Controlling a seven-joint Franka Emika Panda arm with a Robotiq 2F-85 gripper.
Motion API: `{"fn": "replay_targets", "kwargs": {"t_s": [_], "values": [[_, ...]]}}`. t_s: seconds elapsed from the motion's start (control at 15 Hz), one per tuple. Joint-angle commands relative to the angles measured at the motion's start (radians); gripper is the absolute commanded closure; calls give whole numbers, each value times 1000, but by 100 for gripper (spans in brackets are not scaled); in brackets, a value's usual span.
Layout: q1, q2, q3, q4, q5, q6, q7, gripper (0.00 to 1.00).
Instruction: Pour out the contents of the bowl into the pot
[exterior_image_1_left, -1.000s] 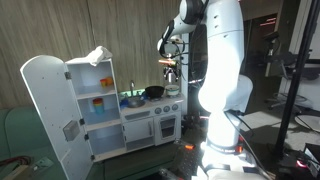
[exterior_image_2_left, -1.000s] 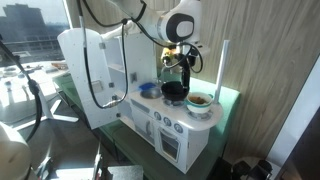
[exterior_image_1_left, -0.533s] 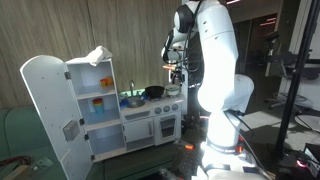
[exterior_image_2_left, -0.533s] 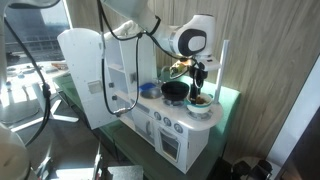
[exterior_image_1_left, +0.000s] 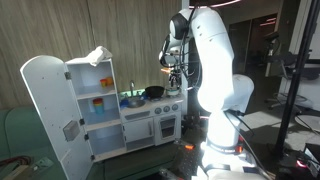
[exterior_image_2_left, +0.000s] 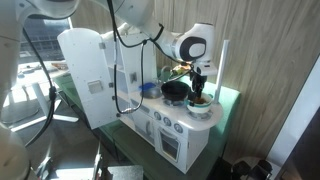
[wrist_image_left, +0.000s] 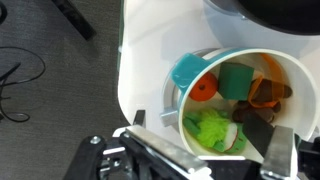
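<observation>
The robot's gripper has its open fingers hovering above, so it needs to lower and shift toward the left in the wrist view, onto the bowl's rim near the teal handle (exterior_image_2_left: 191, 104) (wrist_image_left: 184, 98).
The bowl (wrist_image_left: 235, 95) is white and holds several toy foods, among them a teal piece, an orange piece and a green leafy piece. It stands on the toy kitchen counter in both exterior views (exterior_image_2_left: 199, 104) (exterior_image_1_left: 173, 91). The black pot (exterior_image_2_left: 175, 91) sits on the stove beside it; it also shows in an exterior view (exterior_image_1_left: 154, 92) and at the top edge of the wrist view (wrist_image_left: 270, 10). My gripper (wrist_image_left: 210, 138) is open just above the bowl, one finger on each side of its near rim. It holds nothing. It shows in both exterior views (exterior_image_2_left: 198, 84) (exterior_image_1_left: 172, 68).
The white toy kitchen (exterior_image_1_left: 150, 120) has its fridge door (exterior_image_1_left: 45, 110) swung open, with shelves of small items inside. A cloth (exterior_image_1_left: 98, 54) lies on top of the fridge. A wood wall stands behind. The floor below is dark carpet (wrist_image_left: 50, 80).
My gripper has moved slightly sideways above the bowl and has come down closer to it. The bowl and pot have not moved.
</observation>
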Motion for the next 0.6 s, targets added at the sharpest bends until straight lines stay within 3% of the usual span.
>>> {"fn": "replay_targets", "kwargs": {"t_s": [0.0, 0.47, 0.53], "values": [[-2, -4, 2, -1, 3, -22, 32, 0], [2, -3, 9, -39, 14, -5, 61, 2], [3, 10, 8, -31, 12, -10, 76, 24]]}}
